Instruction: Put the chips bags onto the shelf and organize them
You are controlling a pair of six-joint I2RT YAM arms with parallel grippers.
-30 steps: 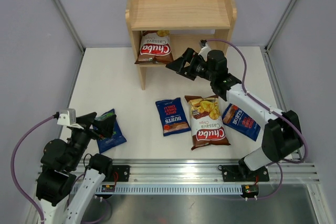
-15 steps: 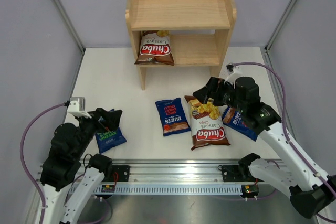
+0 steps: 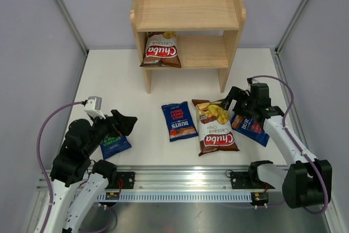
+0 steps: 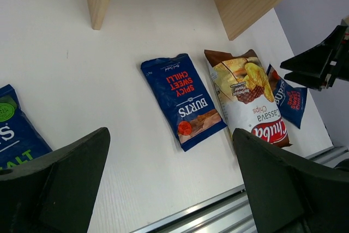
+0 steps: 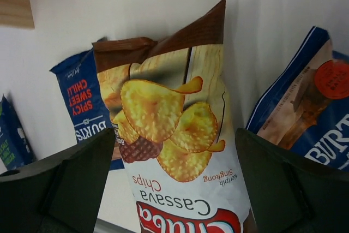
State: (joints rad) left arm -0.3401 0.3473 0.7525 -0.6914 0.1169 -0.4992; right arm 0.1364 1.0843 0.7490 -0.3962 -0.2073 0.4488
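Note:
The robot's right gripper needs to move down and to the left in the top view onto the flat Chuba bag's printed chips [image 3: 216, 109] [image 5: 169, 110], because they are below and beside it.
The wooden shelf [image 3: 187, 12] stands at the back; one brown Chuba bag [image 3: 160, 51] leans upright on the left of its lower tier. A second Chuba bag [image 3: 216, 127] lies flat on the table and also shows in the right wrist view [image 5: 180, 129]. Three blue Burts bags lie flat: one in the middle [image 3: 179, 121], one on the right [image 3: 251, 127], one on the left [image 3: 113, 143]. My right gripper [image 3: 233, 100] is open and empty, just above the top end of the flat Chuba bag. My left gripper [image 3: 123, 123] is open and empty, beside the left Burts bag.
The shelf's top tier [image 3: 185, 5] and the right half of its lower tier [image 3: 204, 52] hold nothing. Grey walls and frame posts [image 3: 65, 12] close in the table. A metal rail [image 3: 185, 181] runs along the near edge.
My right arm has pulled back from the shelf's lower tier and come down over the flat Chuba bag. My left gripper has moved slightly right and down.

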